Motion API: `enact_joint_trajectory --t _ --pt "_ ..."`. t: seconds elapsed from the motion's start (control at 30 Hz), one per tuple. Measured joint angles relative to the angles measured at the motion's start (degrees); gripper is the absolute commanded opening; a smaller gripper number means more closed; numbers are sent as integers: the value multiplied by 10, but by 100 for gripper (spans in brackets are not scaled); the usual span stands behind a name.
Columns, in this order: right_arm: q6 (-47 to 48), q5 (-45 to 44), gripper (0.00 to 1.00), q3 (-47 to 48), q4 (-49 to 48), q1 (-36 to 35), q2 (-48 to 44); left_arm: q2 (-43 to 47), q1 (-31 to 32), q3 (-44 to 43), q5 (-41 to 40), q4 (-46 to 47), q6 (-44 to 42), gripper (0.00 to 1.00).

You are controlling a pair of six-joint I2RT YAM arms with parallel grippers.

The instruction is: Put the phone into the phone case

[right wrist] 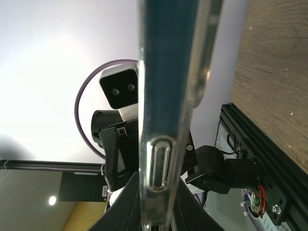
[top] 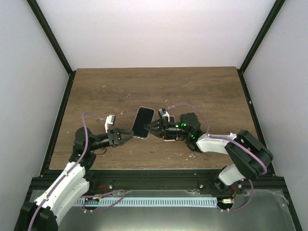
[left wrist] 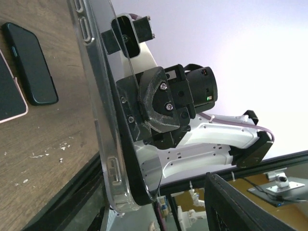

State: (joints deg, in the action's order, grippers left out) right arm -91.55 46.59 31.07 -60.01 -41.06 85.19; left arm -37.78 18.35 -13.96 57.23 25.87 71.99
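My right gripper lowers next, tilts the cased phone flat onto the bare wood beside the pink-rimmed item and releases, since the phone already sits in its case (left wrist: 98, 110).
A black phone (top: 143, 122) sits in a clear case (left wrist: 98, 110) and is held roughly flat, face up, above the wooden table (top: 192, 91), between my two grippers. My right gripper (top: 153, 127) is shut on its right edge. In the right wrist view its fingers (right wrist: 126, 204) press both sides of the cased phone (right wrist: 163, 72). My left gripper (top: 129, 135) is at the phone's lower left corner with its jaws spread. In the left wrist view one finger (left wrist: 231, 202) stands well off the phone's black face (left wrist: 126, 159).
A second black phone-like slab (left wrist: 30, 65) and a pink-rimmed flat item (left wrist: 7, 98) lie on the table beyond the held phone. The pink-rimmed item (top: 169, 138) shows under my right wrist. Black frame posts and rails bound the table.
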Motion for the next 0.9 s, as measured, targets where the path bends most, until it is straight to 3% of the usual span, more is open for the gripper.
enact_joint_trajectory --t 0.27,0.4,0.5,0.63,0.7,0.8,0.9 --pt "-21 -3 7 0 -19 -5 -5 -26 0 7 -2 47 16 14" --pt "-15 -9 12 -2 -31 -7 -1 -31 -1 7 -5 53 30 0" --pt "-7 -16 15 -7 -35 -7 3 -34 -1 5 -7 35 27 0" --pt "-6 -17 9 -12 -30 -8 7 -34 -1 0 -8 -8 1 3" --pt "7 -17 7 -12 -26 -8 7 -31 -1 -6 -8 -28 -2 16" --pt "29 -13 7 -9 -6 -9 6 -19 -1 -12 -10 -65 -22 44" --pt "64 2 7 2 47 -15 2 -9 -1 -29 -15 -114 -50 50"
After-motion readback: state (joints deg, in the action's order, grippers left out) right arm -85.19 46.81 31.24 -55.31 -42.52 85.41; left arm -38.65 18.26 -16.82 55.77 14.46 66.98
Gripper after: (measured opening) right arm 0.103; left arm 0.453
